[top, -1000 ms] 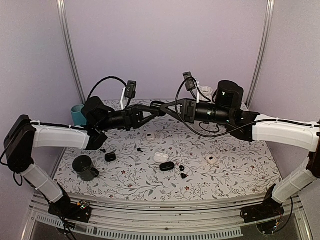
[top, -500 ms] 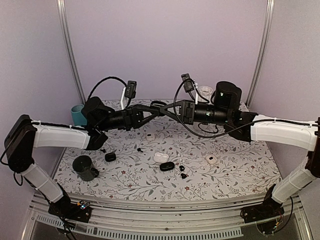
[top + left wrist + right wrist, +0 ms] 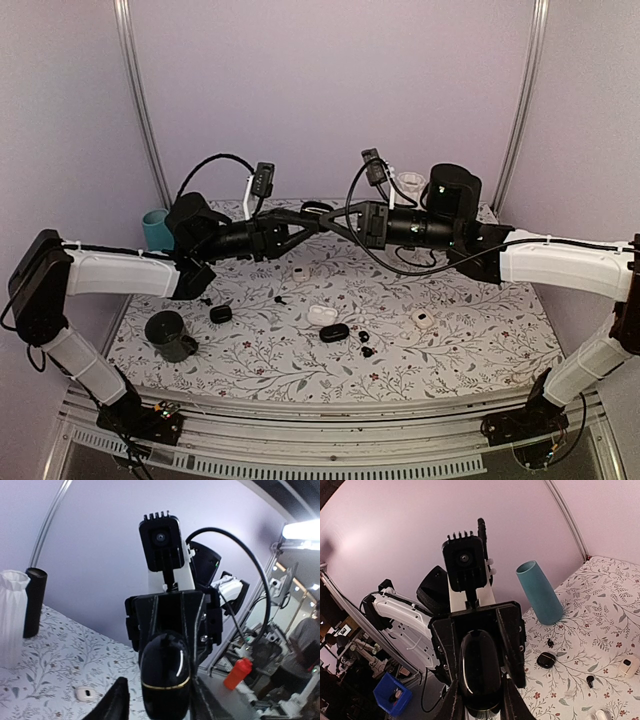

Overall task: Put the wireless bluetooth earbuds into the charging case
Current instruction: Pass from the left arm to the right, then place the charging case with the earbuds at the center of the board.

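My right gripper needs to move down and toward the right in the top view, then let go of the case, because bare tabletop by the white vase (image 3: 428, 278) is below on that side.
A glossy black charging case (image 3: 165, 674) with a thin gold seam hangs in mid-air where the two arms meet above the back of the table. My right gripper (image 3: 481, 705) is shut on the case (image 3: 480, 672), both fingers pressed to its sides. The left gripper (image 3: 157, 705) is open around the other end, with a gap showing between one finger (image 3: 115, 704) and the case. From above, the two grippers meet tip to tip (image 3: 322, 222). Tiny black earbuds (image 3: 279, 299) (image 3: 365, 343) (image 3: 590, 681) lie loose on the floral table.
On the table lie other cases: black (image 3: 221, 314) (image 3: 334, 332) and white (image 3: 322, 314) (image 3: 423, 319) (image 3: 299, 271). A dark cup (image 3: 168, 334) stands at front left, a teal cup (image 3: 155, 230) at back left, and a black cylinder (image 3: 455, 190) and white vase (image 3: 11, 615) at back right.
The left gripper's jaws have parted from the case while the right gripper's have closed in on it. Both arms stay nearly where they were.
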You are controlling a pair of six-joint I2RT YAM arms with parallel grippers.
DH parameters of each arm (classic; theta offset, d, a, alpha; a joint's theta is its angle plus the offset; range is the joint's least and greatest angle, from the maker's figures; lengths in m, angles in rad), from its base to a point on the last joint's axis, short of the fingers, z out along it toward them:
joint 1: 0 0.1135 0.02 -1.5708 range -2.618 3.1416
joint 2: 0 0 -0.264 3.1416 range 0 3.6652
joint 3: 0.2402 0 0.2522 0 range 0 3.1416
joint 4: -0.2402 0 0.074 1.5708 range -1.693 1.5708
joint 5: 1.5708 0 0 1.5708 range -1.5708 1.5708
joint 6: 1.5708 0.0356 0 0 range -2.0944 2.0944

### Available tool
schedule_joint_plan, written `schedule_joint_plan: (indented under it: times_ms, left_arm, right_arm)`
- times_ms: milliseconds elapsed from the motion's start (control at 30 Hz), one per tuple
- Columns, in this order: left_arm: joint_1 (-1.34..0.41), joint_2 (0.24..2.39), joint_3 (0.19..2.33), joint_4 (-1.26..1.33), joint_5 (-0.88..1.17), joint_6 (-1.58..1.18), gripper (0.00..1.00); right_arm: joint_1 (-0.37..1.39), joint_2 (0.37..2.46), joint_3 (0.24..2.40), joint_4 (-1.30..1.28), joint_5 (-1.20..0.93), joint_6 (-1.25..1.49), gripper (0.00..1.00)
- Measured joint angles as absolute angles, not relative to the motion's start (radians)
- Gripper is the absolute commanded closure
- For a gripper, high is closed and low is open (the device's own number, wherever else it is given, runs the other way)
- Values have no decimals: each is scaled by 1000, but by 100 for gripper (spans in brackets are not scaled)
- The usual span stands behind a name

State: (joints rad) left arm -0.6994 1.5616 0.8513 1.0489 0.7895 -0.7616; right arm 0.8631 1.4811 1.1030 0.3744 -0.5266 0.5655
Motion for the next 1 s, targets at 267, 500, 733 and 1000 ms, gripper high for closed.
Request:
schedule_joint_plan:
  times_ms: [267,500,733,1000]
  left_arm:
    - [-699,1518,832,958,730,-672,6]
    - [-699,1480,794,910,681,-614,4]
    - [-697,1406,788,774,612,-538,4]
    - [-686,1316,790,611,500,-472,4]
  right_arm:
    - [857,1478,1084,375,-487,573,97]
    - [834,1436,1025,370,-442,589,97]
    - [798,1357,939,356,-377,596,97]
    - [759,1285,832,312,-300,622,97]
